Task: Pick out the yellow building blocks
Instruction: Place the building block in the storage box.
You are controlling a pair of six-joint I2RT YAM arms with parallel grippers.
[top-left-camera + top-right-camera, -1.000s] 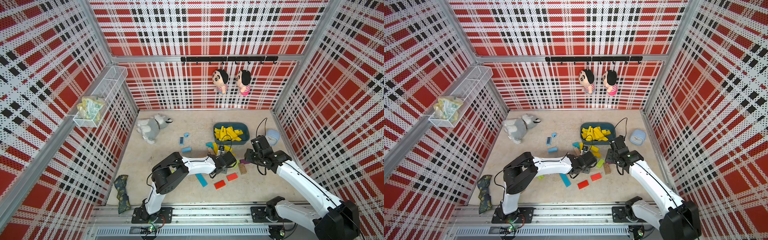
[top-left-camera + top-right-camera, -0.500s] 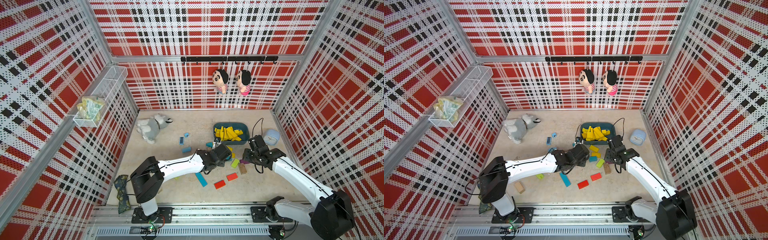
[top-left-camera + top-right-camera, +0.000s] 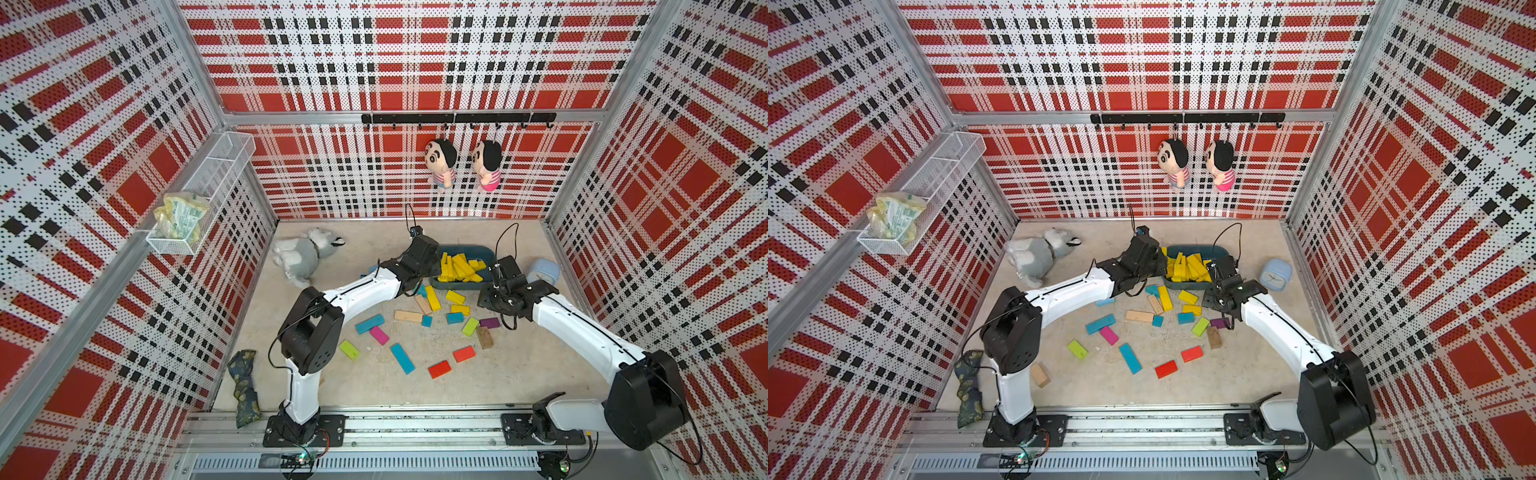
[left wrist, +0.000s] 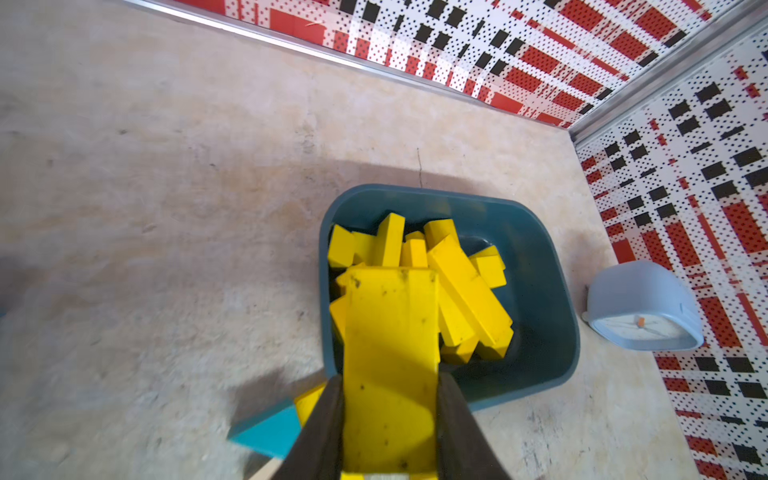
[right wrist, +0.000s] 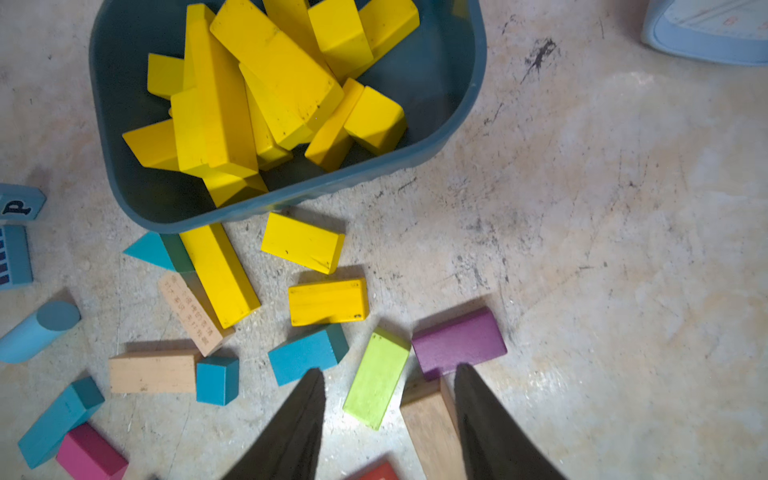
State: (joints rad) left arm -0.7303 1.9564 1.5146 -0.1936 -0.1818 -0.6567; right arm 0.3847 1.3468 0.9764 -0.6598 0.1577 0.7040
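Note:
The flat block still hangs across the bin's rim, so my left gripper should next move farther over the teal bin [image 3: 489, 252] and down toward the yellow pile to release it.
My left gripper [image 4: 390, 382] is shut on a flat yellow block [image 4: 390, 332], which hangs over the near-left rim of the teal bin [image 4: 536, 232]. The bin [image 3: 489, 252] holds a pile of yellow building blocks [image 5: 266, 79], also seen from above [image 3: 459, 266]. On the floor just in front of it lie a long yellow bar [image 5: 218, 274] and two yellow bricks [image 5: 302, 242] [image 5: 328, 301]. My right gripper [image 5: 390, 370] is open and holds nothing. It hovers low over a lime-green brick [image 5: 376, 378] and a purple block [image 5: 459, 338].
Teal, magenta, red, lime and tan blocks [image 3: 402, 358] are scattered across the floor. A pale blue clock [image 3: 544, 270] stands right of the bin. A grey plush dog [image 3: 303, 255] lies at the back left and a dark cloth [image 3: 245, 382] at the front left.
My left arm has swung from the floor blocks back towards the bin, carrying the yellow block. My right gripper has barely moved and stays open.

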